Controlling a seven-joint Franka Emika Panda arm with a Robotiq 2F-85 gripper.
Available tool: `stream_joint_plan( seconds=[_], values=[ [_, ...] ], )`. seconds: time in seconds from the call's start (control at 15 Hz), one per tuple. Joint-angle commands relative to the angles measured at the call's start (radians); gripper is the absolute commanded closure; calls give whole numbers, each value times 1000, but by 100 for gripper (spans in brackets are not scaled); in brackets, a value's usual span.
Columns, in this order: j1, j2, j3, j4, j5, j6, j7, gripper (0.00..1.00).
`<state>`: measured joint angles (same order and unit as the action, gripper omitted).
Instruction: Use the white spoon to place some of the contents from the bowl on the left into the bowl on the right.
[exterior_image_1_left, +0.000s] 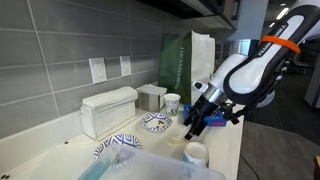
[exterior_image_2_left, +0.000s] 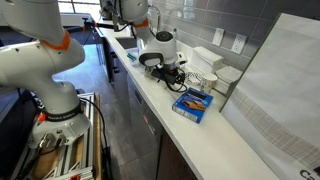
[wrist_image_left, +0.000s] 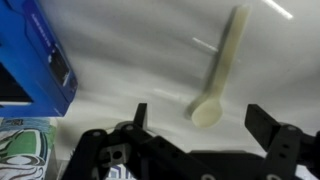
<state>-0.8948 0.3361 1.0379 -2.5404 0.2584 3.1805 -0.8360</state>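
Observation:
The middle of the white spoon's handle (wrist_image_left: 227, 58) is below, past the bowl end of the spoon between my fingers. My gripper needs to move along over that middle next, go lower and close.
The white spoon (wrist_image_left: 224, 66) lies flat on the pale counter in the wrist view, bowl end toward the gripper and handle pointing away. My gripper (wrist_image_left: 203, 122) is open and hovers above it, one finger on each side of the spoon's bowl end, holding nothing. In an exterior view the gripper (exterior_image_1_left: 196, 121) hangs low over the counter next to a blue-patterned bowl (exterior_image_1_left: 156, 122). A second patterned bowl (exterior_image_1_left: 119, 145) sits nearer the front. The spoon shows in an exterior view. The gripper (exterior_image_2_left: 172, 76) also shows over the counter.
A blue box (wrist_image_left: 36, 58) lies left of the spoon; it also shows in an exterior view (exterior_image_2_left: 192, 103). A white cup (exterior_image_1_left: 196, 153), a mug (exterior_image_1_left: 172, 102), a green bag (exterior_image_1_left: 186, 60), a white box (exterior_image_1_left: 108, 110) and a clear plastic tub (exterior_image_1_left: 150, 167) crowd the counter.

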Motion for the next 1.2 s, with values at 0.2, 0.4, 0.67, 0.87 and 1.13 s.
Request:
stream_joint_plan(
  seconds=[0.2, 0.4, 0.67, 0.87, 1.13],
  values=[
    [-71, -14, 80, -16, 1, -109, -24, 0],
    [-61, -29, 77, -25, 5, -109, -12, 7],
    [-48, -43, 61, -40, 5, -102, -4, 31],
    [-38, -44, 50, -51, 2, -89, -4, 51],
    [-15, -70, 22, -61, 1, -73, 4, 60]
  ],
)
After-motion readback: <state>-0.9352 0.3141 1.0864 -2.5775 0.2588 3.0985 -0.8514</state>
